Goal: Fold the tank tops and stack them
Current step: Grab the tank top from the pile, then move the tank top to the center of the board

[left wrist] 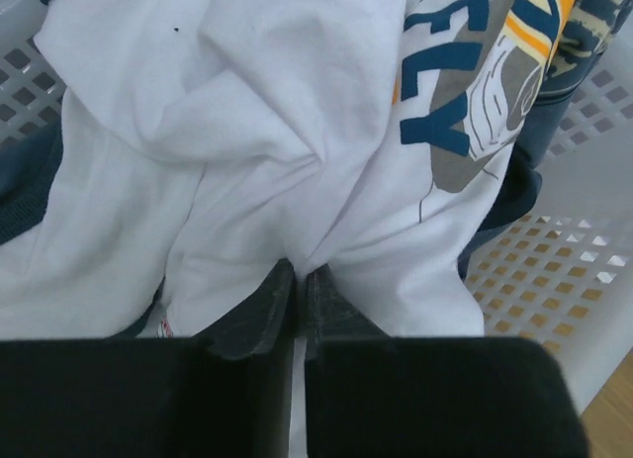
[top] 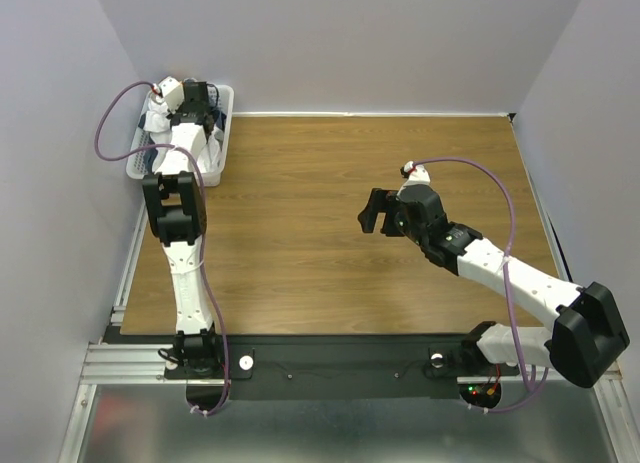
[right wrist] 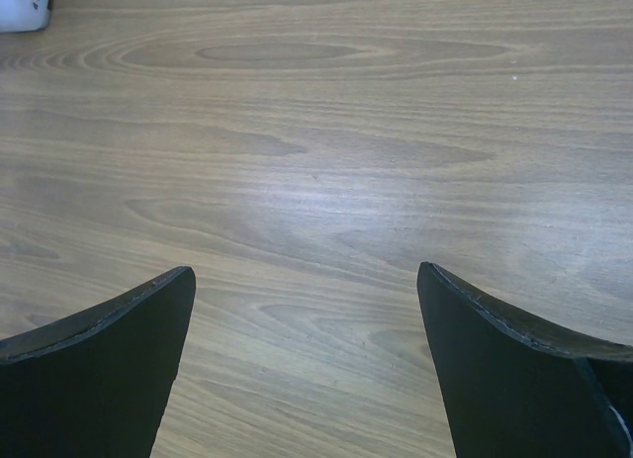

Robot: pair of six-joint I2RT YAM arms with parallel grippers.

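I need to lift my left gripper next and move it to the right in the top view. I should then let go of the white tank top while still high above the table, so that it lands beside the basket, where the wood is bare.
A crumpled white tank top (left wrist: 237, 151) with a navy, grey and orange chest print lies in the white mesh basket (left wrist: 564, 270); navy fabric shows beside and beneath it. My left gripper (left wrist: 300, 272) is shut on a pinch of the white fabric inside the basket. In the top view the left gripper (top: 192, 101) reaches into the basket (top: 222, 133) at the table's far left corner, and the arm hides most of the clothes. My right gripper (right wrist: 307, 275) is open and empty, hovering over bare wood; in the top view it (top: 375, 211) sits right of centre.
The wooden table (top: 320, 203) is walled at the back and both sides. A corner of the white basket (right wrist: 25, 8) shows at the top left of the right wrist view.
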